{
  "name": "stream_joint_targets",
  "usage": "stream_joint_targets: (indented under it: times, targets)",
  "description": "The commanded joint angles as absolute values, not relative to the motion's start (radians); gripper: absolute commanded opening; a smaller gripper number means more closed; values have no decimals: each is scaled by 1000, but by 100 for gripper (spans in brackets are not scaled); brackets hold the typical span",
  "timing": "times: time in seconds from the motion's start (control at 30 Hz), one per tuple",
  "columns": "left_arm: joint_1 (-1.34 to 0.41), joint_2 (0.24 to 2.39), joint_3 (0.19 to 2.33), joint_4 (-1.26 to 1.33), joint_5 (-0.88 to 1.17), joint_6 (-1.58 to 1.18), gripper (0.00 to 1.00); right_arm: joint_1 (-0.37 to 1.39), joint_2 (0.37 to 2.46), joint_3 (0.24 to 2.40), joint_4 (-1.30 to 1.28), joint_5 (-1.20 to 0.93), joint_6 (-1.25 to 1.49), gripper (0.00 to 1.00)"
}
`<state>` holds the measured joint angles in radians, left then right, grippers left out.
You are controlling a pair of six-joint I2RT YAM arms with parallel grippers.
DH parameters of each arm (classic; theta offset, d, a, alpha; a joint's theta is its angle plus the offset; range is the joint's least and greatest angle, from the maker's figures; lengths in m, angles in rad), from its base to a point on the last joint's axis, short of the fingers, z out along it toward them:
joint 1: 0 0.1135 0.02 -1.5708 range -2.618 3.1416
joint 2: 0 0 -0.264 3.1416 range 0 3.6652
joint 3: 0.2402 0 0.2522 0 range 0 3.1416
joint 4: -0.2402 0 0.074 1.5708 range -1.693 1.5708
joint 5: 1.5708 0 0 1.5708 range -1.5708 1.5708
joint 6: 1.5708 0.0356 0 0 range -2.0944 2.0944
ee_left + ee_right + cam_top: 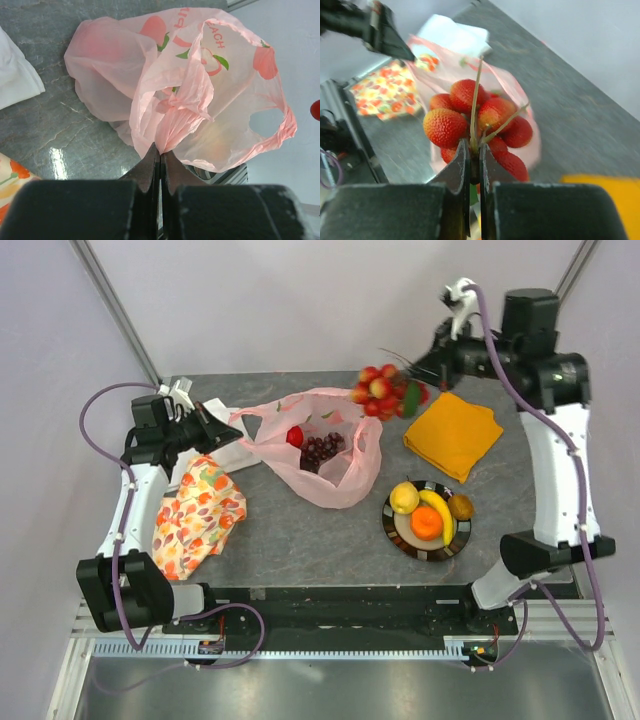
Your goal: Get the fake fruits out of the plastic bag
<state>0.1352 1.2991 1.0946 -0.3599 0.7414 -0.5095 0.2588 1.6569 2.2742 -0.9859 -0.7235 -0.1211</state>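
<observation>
The red berry cluster (381, 391) is lifted out of the bag, so next my right gripper comes back and down over the plate's near part, beside the orange.
The pink plastic bag (320, 445) lies open mid-table with a dark grape bunch (321, 449) and a red fruit (295, 436) inside. My left gripper (232, 425) is shut on a bunched fold of the plastic bag (172, 117) at its left side. My right gripper (412, 375) holds a red berry cluster (381, 391) by its stem, lifted beyond the bag's far right corner. In the right wrist view the red berry cluster (477, 122) hangs from my shut right gripper (474, 150). A yellow pear (404, 497), banana (440, 512), orange (427, 523) and brown oval fruit (461, 507) rest on a plate (395, 532).
An orange cloth (452, 434) lies at the right rear. A floral orange-patterned cloth (198, 517) lies front left. A white cloth (215, 445) sits under the left arm.
</observation>
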Motion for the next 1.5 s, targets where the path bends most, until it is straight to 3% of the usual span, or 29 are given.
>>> stream_joint_targets:
  times: [0.0, 0.23, 0.53, 1.03, 1.47]
  targets:
    - [133, 1304, 1146, -313, 742, -541, 2, 176, 1557, 2231, -1446, -785, -429, 0]
    - [133, 1322, 1163, -314, 745, -541, 2, 176, 1361, 1771, -1462, -677, -693, 0]
    - [133, 1318, 1160, -324, 730, -515, 2, 187, 1356, 1516, -1463, -643, -837, 0]
    - [132, 1296, 1117, -336, 723, -499, 2, 187, 1402, 1304, -1444, -683, -784, 1]
    - [132, 1327, 1137, -341, 719, -492, 2, 187, 1480, 1290, -1157, -572, -445, 5]
